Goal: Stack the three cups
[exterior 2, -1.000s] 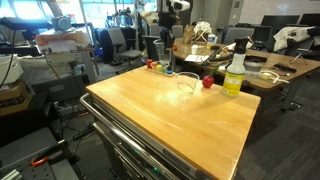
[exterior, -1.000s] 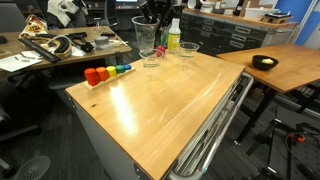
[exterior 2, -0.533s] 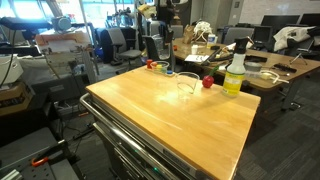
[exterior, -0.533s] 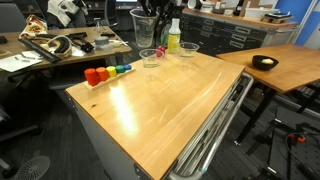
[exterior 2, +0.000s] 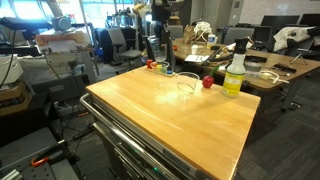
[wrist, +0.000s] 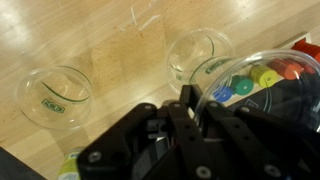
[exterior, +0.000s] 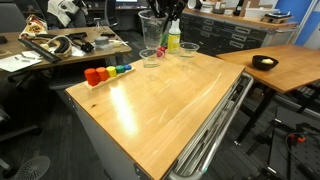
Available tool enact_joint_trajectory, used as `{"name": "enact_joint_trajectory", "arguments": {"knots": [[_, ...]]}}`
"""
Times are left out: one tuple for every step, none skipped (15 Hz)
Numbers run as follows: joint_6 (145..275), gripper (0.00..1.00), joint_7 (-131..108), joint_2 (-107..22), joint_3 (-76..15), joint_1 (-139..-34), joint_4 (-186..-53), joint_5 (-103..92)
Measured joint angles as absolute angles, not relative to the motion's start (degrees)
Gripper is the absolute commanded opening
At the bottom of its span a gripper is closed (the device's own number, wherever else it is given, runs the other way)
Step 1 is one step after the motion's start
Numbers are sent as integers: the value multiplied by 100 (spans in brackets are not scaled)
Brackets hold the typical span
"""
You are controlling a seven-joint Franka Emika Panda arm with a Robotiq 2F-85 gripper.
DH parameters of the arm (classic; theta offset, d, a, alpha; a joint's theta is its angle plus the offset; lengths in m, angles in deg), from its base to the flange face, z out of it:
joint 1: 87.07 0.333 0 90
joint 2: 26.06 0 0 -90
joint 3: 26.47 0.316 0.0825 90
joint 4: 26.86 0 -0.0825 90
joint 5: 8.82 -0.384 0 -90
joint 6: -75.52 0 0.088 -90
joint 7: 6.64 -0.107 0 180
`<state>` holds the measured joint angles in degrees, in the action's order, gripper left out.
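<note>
The gripper moves down next until the held cup nests inside the upright cup nearer the coloured blocks, open below the gripper, and releases the held cup's rim.
My gripper is shut on the rim of one clear cup and holds it in the air above the table's far end. In the wrist view that cup fills the right side, with my fingers pinching its rim. Two more clear cups stand upright and apart on the wooden table: one below the held cup, one further along near the bottle. Both show in the wrist view. In an exterior view, all three cups are plain to see.
A yellow-green bottle stands at the table's far edge behind the cups. A row of coloured blocks lies near the far corner. A small red object sits beside the cup. Desks and chairs surround the table.
The gripper has risen with the clear cup and shifted slightly toward the bottle. The two other cups have not moved.
</note>
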<state>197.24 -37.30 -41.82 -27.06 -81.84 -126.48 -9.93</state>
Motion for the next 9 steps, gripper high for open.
{"name": "enact_joint_trajectory", "arguments": {"knots": [[19727, 1, -3687, -4185, -2701, -8184, -12714, -999], [19743, 1, -3656, -4194, -2694, -8184, -12778, -1006], [19762, 1, -3632, -4212, -2689, -8184, -12831, -1008], [19817, 1, -3614, -4234, -2685, -8184, -12879, -1008], [19892, 1, -3604, -4260, -2684, -8184, -12925, -1008], [19974, 1, -3592, -4285, -2684, -8184, -12960, -1008], [20051, 1, -3579, -4308, -2684, -8184, -12984, -1008], [20121, 9, -3561, -4328, -2684, -8184, -12997, -1008], [20192, 32, -3541, -4344, -2684, -8184, -13006, -1008]]}}
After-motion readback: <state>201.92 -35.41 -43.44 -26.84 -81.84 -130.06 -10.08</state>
